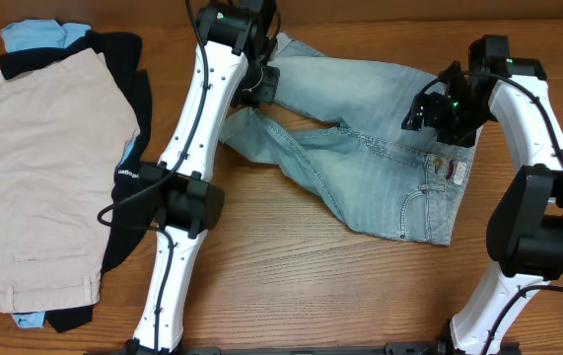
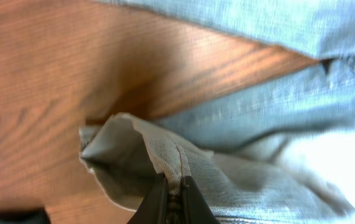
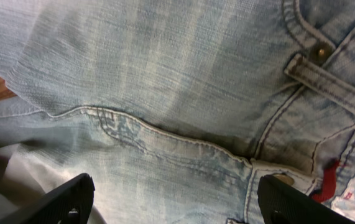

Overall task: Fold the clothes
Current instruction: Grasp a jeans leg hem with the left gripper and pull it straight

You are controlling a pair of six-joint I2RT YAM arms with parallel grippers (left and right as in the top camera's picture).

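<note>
The held leg is hanging creased by the other leg. My left gripper should move it back and down toward bare wood nearer the stack (image 2: 56, 129), then let go of it.
Pale blue denim shorts (image 1: 360, 148) lie spread on the table's middle, legs toward the left, waistband with a small label (image 1: 456, 173) toward the right. My left gripper (image 1: 261, 87) is shut on a leg's hem (image 2: 171, 162), pinching the seam and lifting it a little off the wood. My right gripper (image 1: 429, 110) is open, hovering just over the denim by the waistband (image 3: 177, 155); a belt loop (image 3: 326, 81) and red label (image 3: 326, 183) show there.
A stack of other garments sits at the left: a beige piece (image 1: 49, 168) on top, black cloth (image 1: 120, 47) beneath, sky-blue cloth (image 1: 35, 37) peeking out at the back. Bare wood table (image 1: 311, 286) lies in front of the shorts.
</note>
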